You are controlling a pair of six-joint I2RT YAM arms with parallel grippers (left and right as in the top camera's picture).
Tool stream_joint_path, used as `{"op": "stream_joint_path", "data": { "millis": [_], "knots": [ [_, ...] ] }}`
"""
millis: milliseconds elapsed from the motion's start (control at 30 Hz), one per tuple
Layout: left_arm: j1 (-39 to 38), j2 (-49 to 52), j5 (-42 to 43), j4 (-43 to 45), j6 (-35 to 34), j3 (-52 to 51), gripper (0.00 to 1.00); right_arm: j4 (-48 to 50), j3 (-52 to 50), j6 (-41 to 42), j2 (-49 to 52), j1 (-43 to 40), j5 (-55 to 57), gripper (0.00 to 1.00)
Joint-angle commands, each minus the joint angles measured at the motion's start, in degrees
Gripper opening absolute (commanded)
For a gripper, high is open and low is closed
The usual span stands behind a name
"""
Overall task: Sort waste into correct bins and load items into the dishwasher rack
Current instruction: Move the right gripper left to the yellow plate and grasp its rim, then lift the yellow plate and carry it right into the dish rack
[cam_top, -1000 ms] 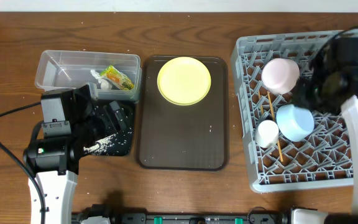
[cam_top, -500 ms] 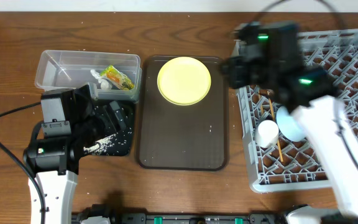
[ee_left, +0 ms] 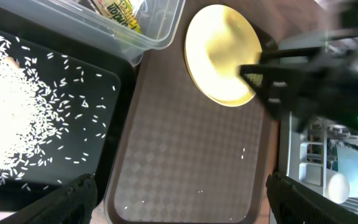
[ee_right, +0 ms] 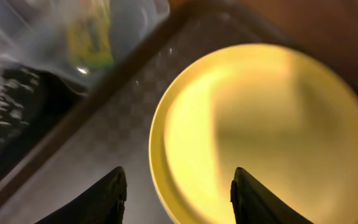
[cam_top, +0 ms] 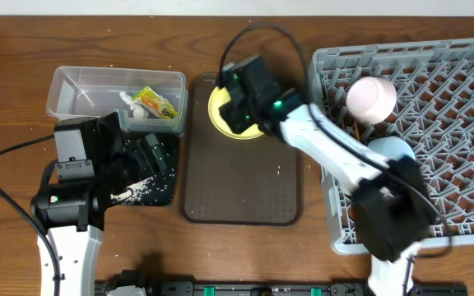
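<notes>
My right gripper's open fingers already hover on either side of the yellow-green plate's near rim, so next I should move my right gripper down onto it.
The yellow-green plate (cam_top: 254, 131) (ee_right: 272, 118) lies at the far end of the brown serving tray (cam_top: 241, 185). My right gripper (cam_top: 237, 109) (ee_right: 179, 196) hovers over the plate's left rim, open, one finger over the plate and one over the tray, holding nothing. My left gripper (ee_left: 179, 205) is wide open above the black tray. In the dishwasher rack (cam_top: 434, 99) the white bowl (cam_top: 371, 97) lies pink side up beside the light blue cup (cam_top: 389, 150). The small white cup (ee_left: 339, 186) shows in the left wrist view. Rice (ee_left: 5, 118) covers the black tray (cam_top: 159, 185).
The clear tub (cam_top: 89, 94) at the back left holds the green-and-orange wrapper (cam_top: 156, 103) and a white paper scrap (cam_top: 130, 100). My right arm (cam_top: 344, 160) stretches from the front right across the rack's left edge. A few grains (ee_left: 243, 152) dot the serving tray.
My right arm has swung left from over the rack to above the plate, and its jaws have widened. The left arm has not moved.
</notes>
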Motion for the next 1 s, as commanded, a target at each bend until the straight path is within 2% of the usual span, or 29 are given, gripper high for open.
{"op": "stream_joint_path", "data": {
  "millis": [0,400,633,767,867,967],
  "knots": [
    [0.26,-0.02,-0.31,-0.02,0.74,0.24,0.90,1.51,0.00,-2.34,3.52,1.14,1.25,0.52],
    [0.26,-0.02,-0.31,-0.02,0.74,0.24,0.90,-0.96,0.00,-3.80,9.70,2.45,1.25,0.44],
    [0.24,-0.02,-0.31,-0.02,0.74,0.24,0.90,-3.19,0.00,-3.80,9.70,2.38,1.27,0.15],
    [0.24,-0.02,-0.31,-0.02,0.74,0.24,0.90,-3.89,0.00,-3.78,9.70,2.38,1.25,0.12],
    [0.26,-0.02,-0.31,-0.02,0.74,0.24,0.90,-3.45,0.02,-3.78,9.46,2.43,1.25,0.01],
    [0.24,-0.02,-0.31,-0.02,0.74,0.24,0.90,-3.39,0.48,-3.63,7.93,2.43,1.22,0.01]
  ]
}}
